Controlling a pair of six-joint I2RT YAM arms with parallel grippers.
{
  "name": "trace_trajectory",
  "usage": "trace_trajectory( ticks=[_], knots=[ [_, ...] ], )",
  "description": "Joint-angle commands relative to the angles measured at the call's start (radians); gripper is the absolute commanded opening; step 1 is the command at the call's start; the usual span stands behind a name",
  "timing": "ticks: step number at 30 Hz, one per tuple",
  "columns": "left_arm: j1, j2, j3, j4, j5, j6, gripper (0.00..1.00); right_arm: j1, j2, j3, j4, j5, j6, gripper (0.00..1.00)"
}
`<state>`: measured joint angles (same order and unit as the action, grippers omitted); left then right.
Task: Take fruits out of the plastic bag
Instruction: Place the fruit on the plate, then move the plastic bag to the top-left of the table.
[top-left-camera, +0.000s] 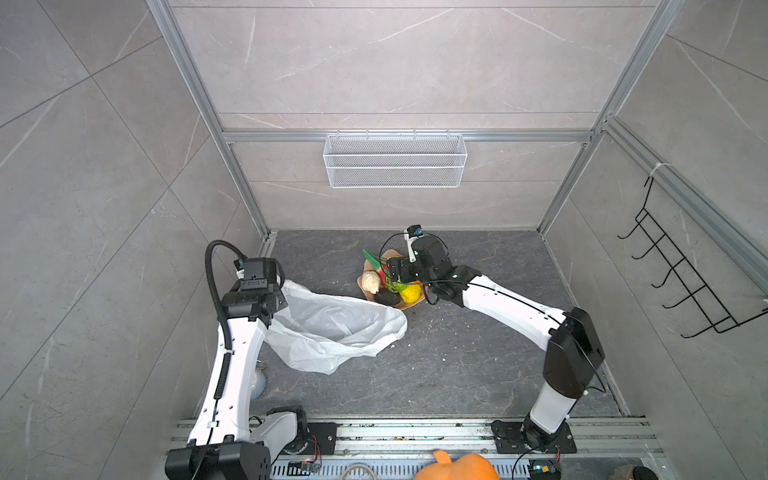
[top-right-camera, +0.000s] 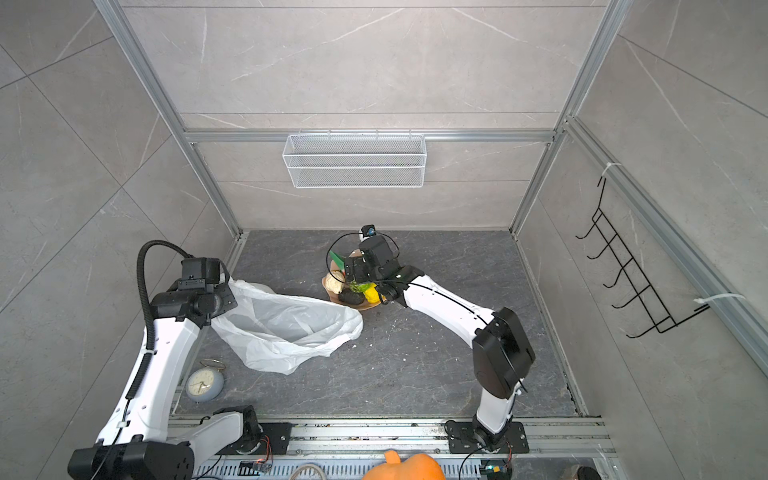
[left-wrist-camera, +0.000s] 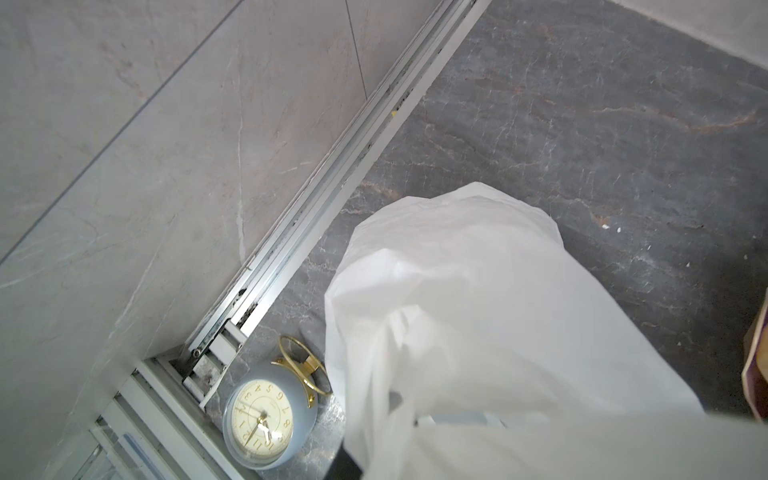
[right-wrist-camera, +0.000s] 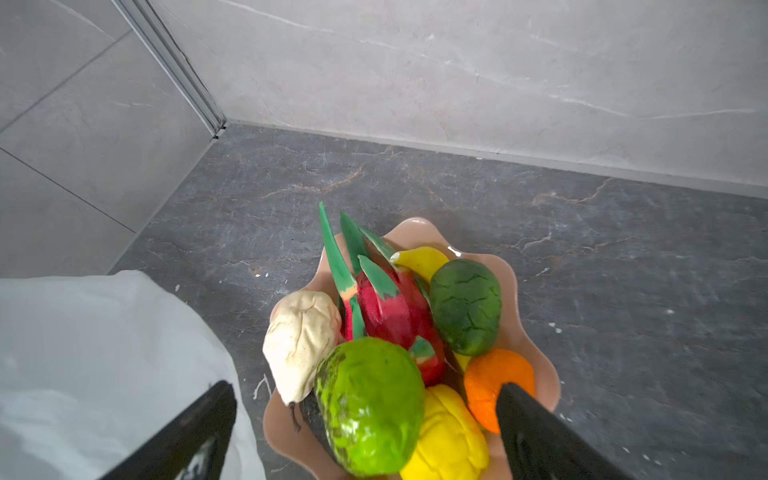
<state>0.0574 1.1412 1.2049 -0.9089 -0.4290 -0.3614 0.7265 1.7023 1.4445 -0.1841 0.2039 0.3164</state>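
Note:
I should next draw the plastic bag outward toward the back wall with my left gripper and release it there, as the bare floor beyond it lies outward of the gripper.
The white plastic bag (top-left-camera: 332, 328) lies slumped on the dark floor, its mouth facing right. Its left edge is lifted at my left gripper (top-left-camera: 283, 296), which is shut on the plastic bag (left-wrist-camera: 478, 311); the film hides the jaws in the left wrist view. The fruits lie heaped in a peach bowl (right-wrist-camera: 536, 353): red dragon fruit (right-wrist-camera: 395, 307), beige one (right-wrist-camera: 301, 336), light green one (right-wrist-camera: 370, 403), dark green one (right-wrist-camera: 465, 305), orange (right-wrist-camera: 490, 374), lemon (right-wrist-camera: 449, 436). My right gripper (right-wrist-camera: 368, 390) hangs open just above them, holding nothing.
A small blue alarm clock (top-right-camera: 203, 384) lies by the left wall near the left arm. A large orange pumpkin (top-left-camera: 461, 467) sits at the front edge. A white wire basket (top-left-camera: 395, 160) hangs on the back wall and a black hook rack (top-left-camera: 681, 274) on the right wall.

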Motion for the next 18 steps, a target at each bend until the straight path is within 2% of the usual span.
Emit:
trace_trajectory(
  ticks=[1, 9, 13, 18],
  knots=[
    [0.012, 0.041, 0.101, 0.067, 0.007, 0.046, 0.0, 0.006, -0.146, -0.057, -0.062, 0.069, -0.017, 1.0],
    [0.043, 0.179, 0.241, 0.146, 0.053, 0.089, 0.01, 0.006, -0.454, -0.288, -0.145, 0.156, 0.0, 1.0],
    [0.068, 0.253, 0.292, 0.216, 0.143, 0.102, 0.01, 0.007, -0.576, -0.404, -0.169, 0.176, 0.017, 0.99],
    [0.07, 0.403, 0.429, 0.235, 0.243, 0.119, 0.01, 0.007, -0.691, -0.515, -0.193, 0.206, 0.041, 0.99]
  ],
)
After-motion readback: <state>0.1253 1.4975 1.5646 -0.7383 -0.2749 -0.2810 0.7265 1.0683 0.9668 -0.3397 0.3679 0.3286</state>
